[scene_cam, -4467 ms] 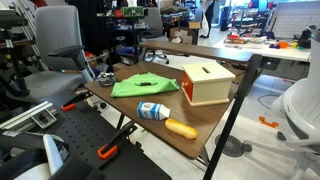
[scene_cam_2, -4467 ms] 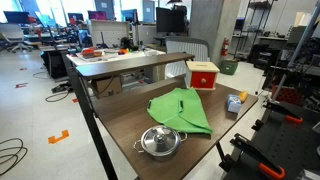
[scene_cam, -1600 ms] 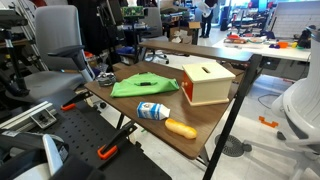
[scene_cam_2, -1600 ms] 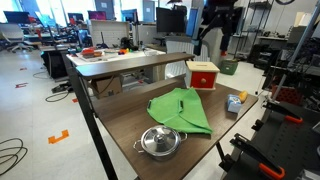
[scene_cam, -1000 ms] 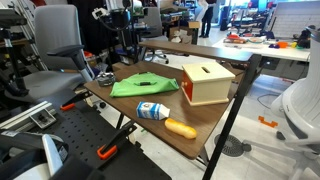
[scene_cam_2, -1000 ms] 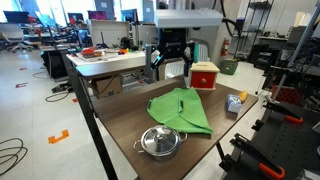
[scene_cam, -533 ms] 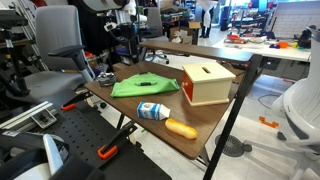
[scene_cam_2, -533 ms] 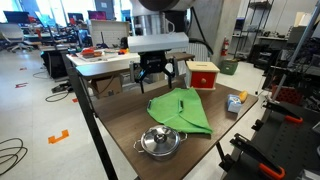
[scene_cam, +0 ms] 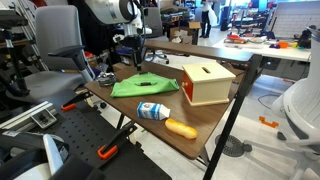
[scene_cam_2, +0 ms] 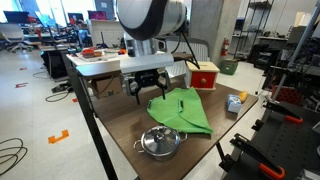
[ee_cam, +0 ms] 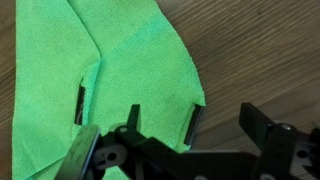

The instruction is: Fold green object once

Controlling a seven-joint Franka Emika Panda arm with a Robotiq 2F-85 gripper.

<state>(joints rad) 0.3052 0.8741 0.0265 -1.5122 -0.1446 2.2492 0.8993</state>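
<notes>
The robot will next lower its gripper to the cloth's edge (scene_cam: 137,75) (ee_cam: 197,106) beside the wood.
The green object (scene_cam: 145,85) is a lime-green cloth lying flat on the wooden table (scene_cam: 130,106), beside the wooden box (scene_cam: 207,82). It also shows in an exterior view (scene_cam_2: 185,112) and in the wrist view (ee_cam: 110,60), where a fold ridge runs across it. My gripper (scene_cam: 135,63) hangs over the cloth's edge in both exterior views (scene_cam_2: 146,92). It is open and empty. In the wrist view its jaws (ee_cam: 195,118) straddle the cloth's edge from above, with bare table on one side. The finger shadows fall on the cloth and the wood.
A metal pot (scene_cam_2: 160,141) stands near the table's edge by the cloth. A small milk carton (scene_cam: 153,110) and a yellow-orange toy bread roll (scene_cam: 181,128) lie near the front edge. A small blue item (scene_cam_2: 234,103) lies by the cloth. Office chairs and desks surround the table.
The arm has come into view from above and behind the table. It has lowered toward the cloth's edge. The cloth has not moved.
</notes>
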